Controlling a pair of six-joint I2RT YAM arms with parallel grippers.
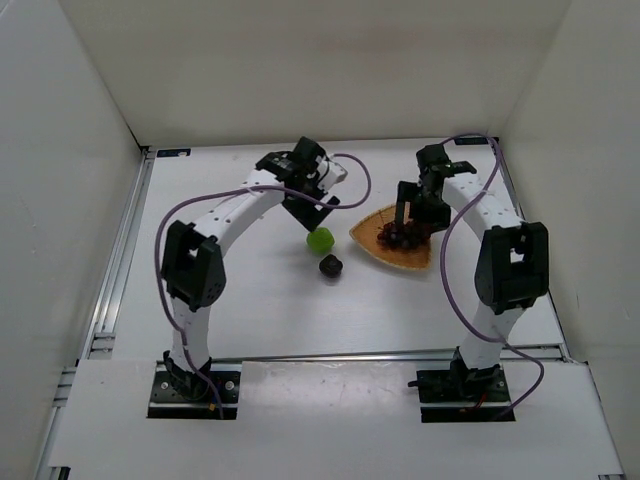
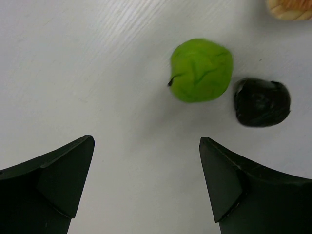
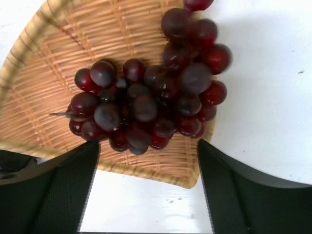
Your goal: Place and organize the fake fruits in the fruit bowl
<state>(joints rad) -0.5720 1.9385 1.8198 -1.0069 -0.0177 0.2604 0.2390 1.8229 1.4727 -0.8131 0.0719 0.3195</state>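
My left gripper should move across and down onto the green fruit, which is still outside the bowl (image 1: 400,255) and is below the gripper and to its right in the top view.
The tan wicker fruit bowl (image 1: 400,255) lies right of centre; it also shows in the right wrist view (image 3: 44,87). The dark red grape bunch (image 1: 393,235) lies in it (image 3: 146,97), spilling over one rim. The green round fruit (image 1: 320,240) and the dark purple-black fruit (image 1: 331,266) sit on the table left of the bowl, close together (image 2: 201,69) (image 2: 262,102). My left gripper (image 1: 308,217) is open and empty just behind the green fruit (image 2: 146,146). My right gripper (image 1: 410,222) is open and empty above the grapes (image 3: 148,148).
White walls enclose the table on three sides. A metal rail (image 1: 125,250) runs along the left edge. Purple cables loop from both arms. A corner of the bowl (image 2: 290,9) shows at the top right of the left wrist view.
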